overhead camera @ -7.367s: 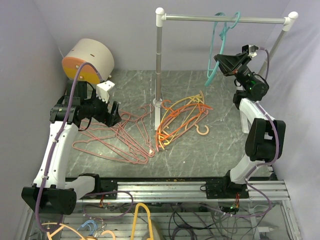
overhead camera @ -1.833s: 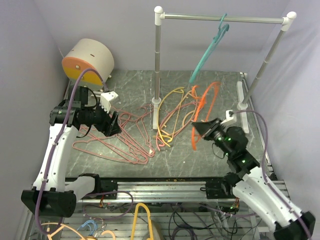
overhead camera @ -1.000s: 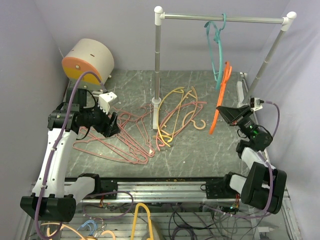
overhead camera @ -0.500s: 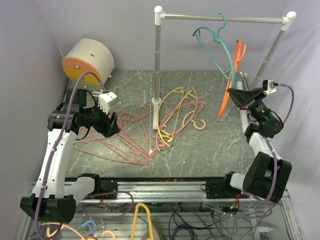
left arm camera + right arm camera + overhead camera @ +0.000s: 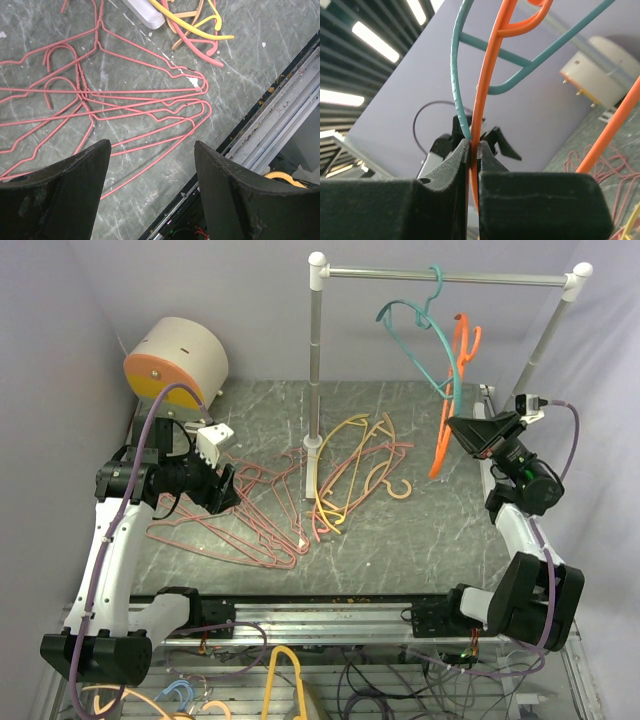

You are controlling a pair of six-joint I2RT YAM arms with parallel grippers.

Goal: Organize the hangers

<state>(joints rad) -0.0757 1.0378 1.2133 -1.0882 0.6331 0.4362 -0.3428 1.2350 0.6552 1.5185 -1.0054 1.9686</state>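
My right gripper rises outward next, hooks and slides the orange hanger [image 5: 447, 410] to the bar's drum-side end [image 5: 347, 273] and releases, since that end lies outward and above it.
A teal hanger [image 5: 424, 328] hangs by its hook on the silver rail [image 5: 400, 276]. My right gripper [image 5: 462, 430] is shut on an orange hanger [image 5: 447, 410], held upright beside the teal one, its hook just under the rail. In the right wrist view the orange hanger [image 5: 485, 90] sits pinched in my right gripper [image 5: 472, 145], with the teal hanger [image 5: 456, 75] touching it. Pink wire hangers [image 5: 245, 525] lie in a heap on the table, with yellow and peach hangers [image 5: 350, 470] beside the post. My left gripper [image 5: 226, 490] hovers open over the pink hangers [image 5: 125, 95], left gripper [image 5: 152, 150] holding nothing.
A beige drum with an orange face [image 5: 175, 360] stands at the back left. The rail's left post [image 5: 316, 360] rises mid-table from a white foot [image 5: 145, 12]. An aluminium frame [image 5: 330, 620] runs along the near edge. Purple walls close in on both sides.
My right arm took the orange hanger off the table and raised it to the rail; in the last half second it shifted slightly left. The teal hanger swings. The left arm stays put.
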